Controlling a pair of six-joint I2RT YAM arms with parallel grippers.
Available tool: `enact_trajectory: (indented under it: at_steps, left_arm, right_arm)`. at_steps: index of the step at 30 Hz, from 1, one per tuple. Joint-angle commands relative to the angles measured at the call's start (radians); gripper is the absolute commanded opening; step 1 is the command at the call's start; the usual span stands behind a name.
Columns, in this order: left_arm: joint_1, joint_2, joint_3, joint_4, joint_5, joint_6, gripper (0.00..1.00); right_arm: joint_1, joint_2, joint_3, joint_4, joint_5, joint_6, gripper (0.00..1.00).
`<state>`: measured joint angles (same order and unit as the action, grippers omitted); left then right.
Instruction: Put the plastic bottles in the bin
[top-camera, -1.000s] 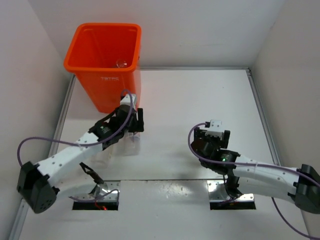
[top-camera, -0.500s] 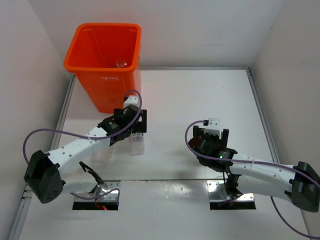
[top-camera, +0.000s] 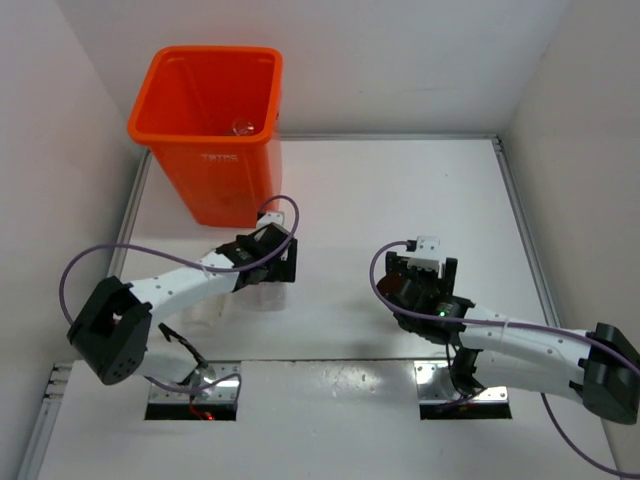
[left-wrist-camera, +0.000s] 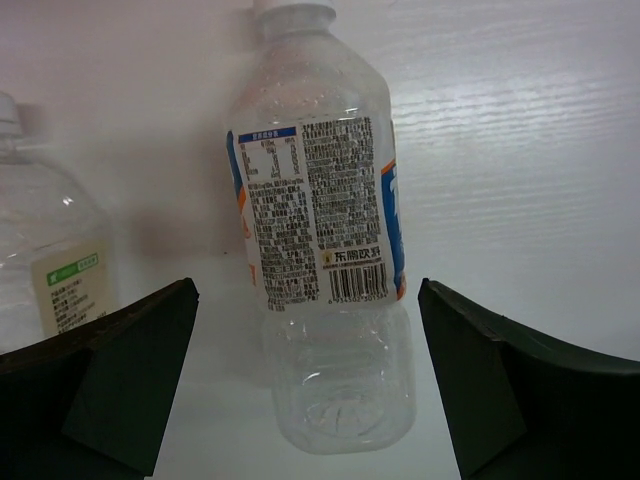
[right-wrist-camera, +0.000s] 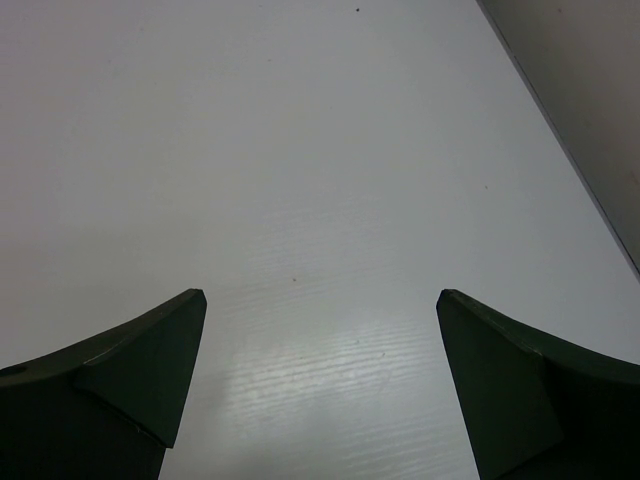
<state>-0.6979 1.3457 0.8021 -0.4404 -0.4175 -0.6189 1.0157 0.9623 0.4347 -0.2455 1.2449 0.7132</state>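
Note:
The bottle lies below, between my left gripper's spread fingers, so next my left gripper needs to sink toward the tabletop around the base end of the bottle's label and close.
The orange bin stands at the back left, and one clear plastic bottle shows inside it. My left gripper hangs just in front of the bin, open. In the left wrist view, a clear bottle with a white, blue and orange label lies between the spread fingers, base toward me and cap away, touching neither. Another bottle with a green-and-white label sits to its left. Both show faintly from above: the labelled bottle and its neighbour. My right gripper is open over bare table.
White walls close the table in on the left, back and right. A metal rail runs along the right edge. Two mounting plates sit at the near edge by the arm bases.
My left gripper has gone from shut to open. It has shifted right and slightly nearer, over the labelled bottle. The right arm has barely moved.

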Motion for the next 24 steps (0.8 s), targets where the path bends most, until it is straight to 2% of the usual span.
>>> enact_trajectory:
  at_steps: [1,8,11,16,20,22,23,24]
  left_arm:
    - [0.024,0.033,-0.009,0.037,0.060,-0.022,1.00]
    - [0.064,0.133,0.012,0.057,0.149,0.024,1.00]
    - [0.064,0.185,0.031,0.057,0.196,0.044,0.95]
    - [0.064,0.181,0.040,0.057,0.229,0.054,0.77]
    - [0.064,0.107,0.029,0.048,0.229,0.054,0.61]
    - [0.054,0.050,0.055,0.011,0.229,0.074,0.46]
    - [0.040,0.031,0.069,-0.003,0.229,0.074,0.46]
    - [0.022,-0.008,0.086,-0.030,0.239,0.111,0.40]
  right_arm:
    - [-0.003,0.000,0.038,0.002,0.002,0.017,1.00]
    - [-0.003,0.009,0.047,0.002,0.002,0.008,1.00]
    - [-0.003,0.009,0.047,0.002,0.002,0.008,1.00]
    - [-0.003,0.018,0.047,0.002,0.002,0.008,1.00]
    - [-0.003,0.018,0.047,0.002,0.002,0.008,1.00]
    - [-0.003,0.018,0.047,0.002,0.002,0.008,1.00]
    - [-0.003,0.018,0.047,0.002,0.002,0.008,1.00]
    - [-0.003,0.018,0.047,0.002,0.002,0.008,1.00]
